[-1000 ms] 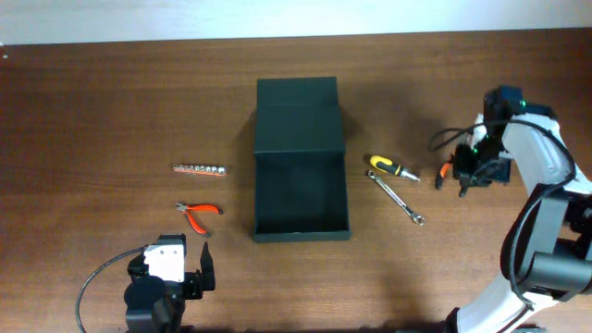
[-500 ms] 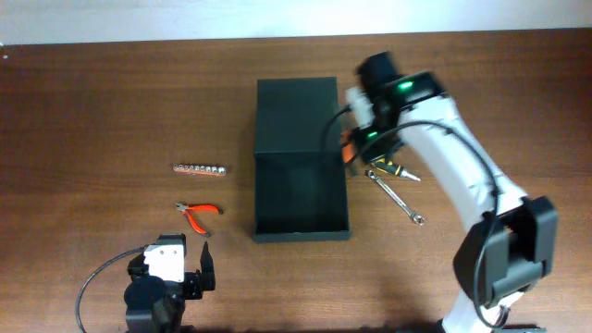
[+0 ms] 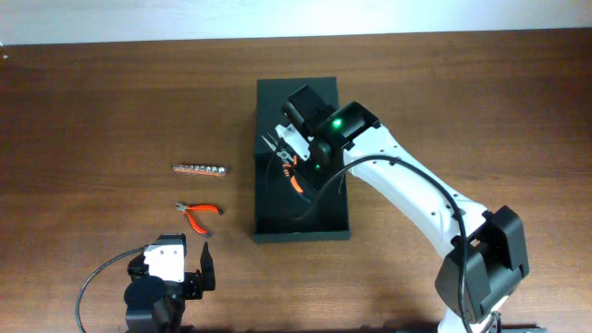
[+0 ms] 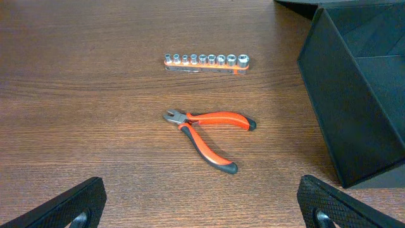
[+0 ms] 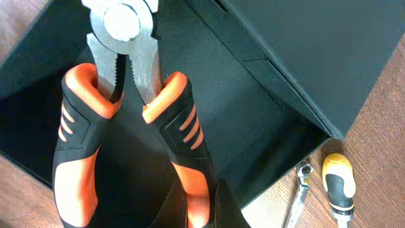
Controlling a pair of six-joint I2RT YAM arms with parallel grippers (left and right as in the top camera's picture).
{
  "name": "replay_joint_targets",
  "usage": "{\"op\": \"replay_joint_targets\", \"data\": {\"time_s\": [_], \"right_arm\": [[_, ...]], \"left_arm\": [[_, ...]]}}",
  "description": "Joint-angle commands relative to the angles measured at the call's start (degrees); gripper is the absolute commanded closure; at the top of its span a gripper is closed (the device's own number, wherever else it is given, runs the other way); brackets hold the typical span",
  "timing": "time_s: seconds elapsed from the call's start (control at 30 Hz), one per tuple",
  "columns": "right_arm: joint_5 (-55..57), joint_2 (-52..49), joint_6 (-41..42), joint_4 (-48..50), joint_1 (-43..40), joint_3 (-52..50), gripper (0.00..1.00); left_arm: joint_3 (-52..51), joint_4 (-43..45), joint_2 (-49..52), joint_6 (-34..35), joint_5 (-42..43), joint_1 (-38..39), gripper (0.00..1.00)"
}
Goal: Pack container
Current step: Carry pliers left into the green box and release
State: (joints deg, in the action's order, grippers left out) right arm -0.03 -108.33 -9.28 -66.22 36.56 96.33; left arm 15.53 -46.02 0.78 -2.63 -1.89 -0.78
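The large orange-handled pliers (image 5: pixel 120 82) go down between the container's sides next and my right gripper releases them, as the container's bare bottom below it has room.
The dark green container (image 3: pixel 302 232) stands open at the table's middle, with its flap lid laid back at the far end; it also shows in the left wrist view (image 4: pixel 354 107) and the right wrist view (image 5: pixel 304 57). My right gripper (image 3: pixel 289 163) hangs over the container's inside and is shut on one handle of large orange-handled pliers (image 5: pixel 120 82), which point away from the wrist. In the right wrist view the fingers (image 5: pixel 199 202) clamp that handle. My left gripper (image 3: pixel 199 277) is open and empty at the front left; in its own view the fingertips (image 4: pixel 202 202) frame bare wood.
Small orange pliers (image 3: pixel 199 213) and a socket rail (image 3: pixel 200 169) lie left of the container; both show in the left wrist view, pliers (image 4: pixel 209 130) and rail (image 4: pixel 205 61). A yellow screwdriver (image 5: pixel 338 180) and a wrench (image 5: pixel 300 190) lie right of the container.
My right arm has swung left from the table's right side to over the open container, carrying the large orange pliers. The left arm has not moved.
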Motion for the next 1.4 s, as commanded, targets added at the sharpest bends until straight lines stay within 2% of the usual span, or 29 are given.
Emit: {"op": "replay_joint_targets", "data": {"time_s": [0.0,0.43,0.6,0.9,1.17,1.37], "right_arm": [[-1.8,-2.0,-1.0,0.4,-0.2,1.3,0.96],[-3.0,-9.6,-1.1,-1.5,-0.1,0.9,0.96],[-3.0,-11.1,-2.4,-1.2,0.3,0.6,0.92],[-3.0,-16.9,-2.3,-0.8,0.3,0.5,0.94],[-3.0,-17.7,-2.3,-0.6,0.3,0.5,0.96],[-3.0,-17.4,-2.3,-0.7,0.3,0.5,0.74]], "left_arm": [[-0.3,0.1,-0.5,-1.1,0.5,-0.2,0.01],[-0.3,0.1,-0.5,-1.1,0.5,-0.2,0.01],[-0.3,0.1,-0.5,-1.1,0.5,-0.2,0.01],[-0.3,0.1,-0.5,-1.1,0.5,-0.2,0.01],[-0.3,0.1,-0.5,-1.1,0.5,-0.2,0.01],[-0.3,0.1,-0.5,-1.1,0.5,-0.2,0.01]]}}
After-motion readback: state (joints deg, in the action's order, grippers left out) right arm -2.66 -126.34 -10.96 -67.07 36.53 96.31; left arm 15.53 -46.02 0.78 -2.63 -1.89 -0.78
